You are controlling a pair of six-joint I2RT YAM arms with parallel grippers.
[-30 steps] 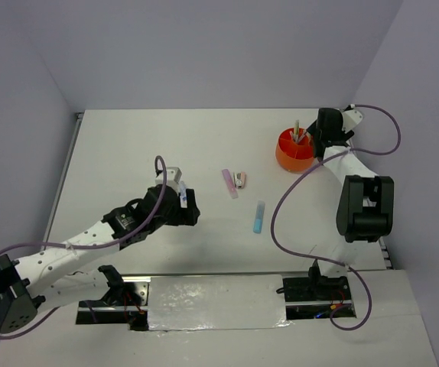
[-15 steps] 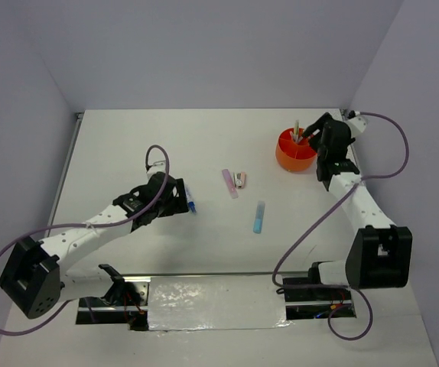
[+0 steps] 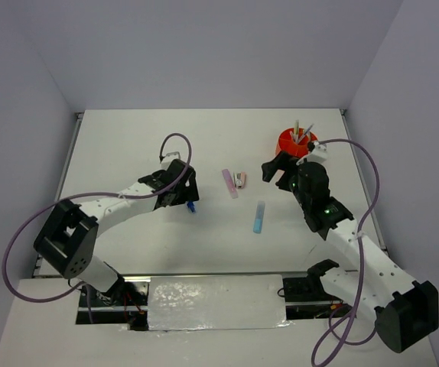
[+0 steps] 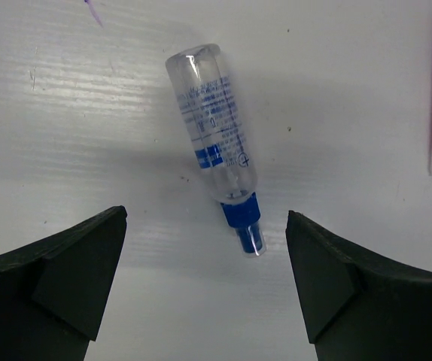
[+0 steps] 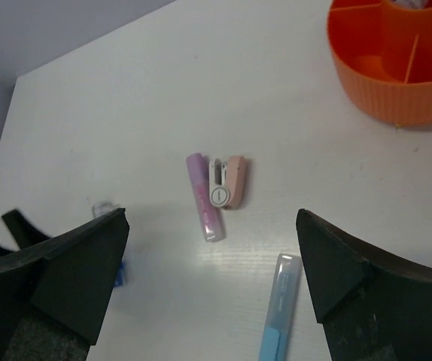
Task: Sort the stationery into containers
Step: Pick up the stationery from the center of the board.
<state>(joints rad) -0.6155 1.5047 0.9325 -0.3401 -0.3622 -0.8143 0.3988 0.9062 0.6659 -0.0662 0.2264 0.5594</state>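
Observation:
Only the blue cap lines up between my fingers, so my open left gripper should next ease outward and down around the tube's printed clear body (image 4: 215, 134).
A clear tube with a blue cap (image 4: 214, 128) lies flat on the table between my open left gripper's (image 4: 205, 214) fingers, untouched; in the top view the tube (image 3: 192, 205) is by the left gripper (image 3: 181, 191). A purple marker (image 5: 204, 197), a small pink item (image 5: 228, 181) and a light blue pen (image 5: 278, 316) lie mid-table below my open, empty right gripper (image 5: 210, 214). In the top view the right gripper (image 3: 275, 168) hovers right of the marker (image 3: 229, 183) and above the blue pen (image 3: 259, 216). The orange pot (image 3: 287, 141) holds a few upright pens.
The pot (image 5: 397, 83) stands at the back right, partly behind the right arm. The left arm lies across the left half of the table. Purple cables loop beside both arms. The walls close in on the table's far, left and right edges.
My right gripper has swung away from the pot, left and nearer, to over the mid-table items. My left gripper moved down to the clear tube and now sits open over it.

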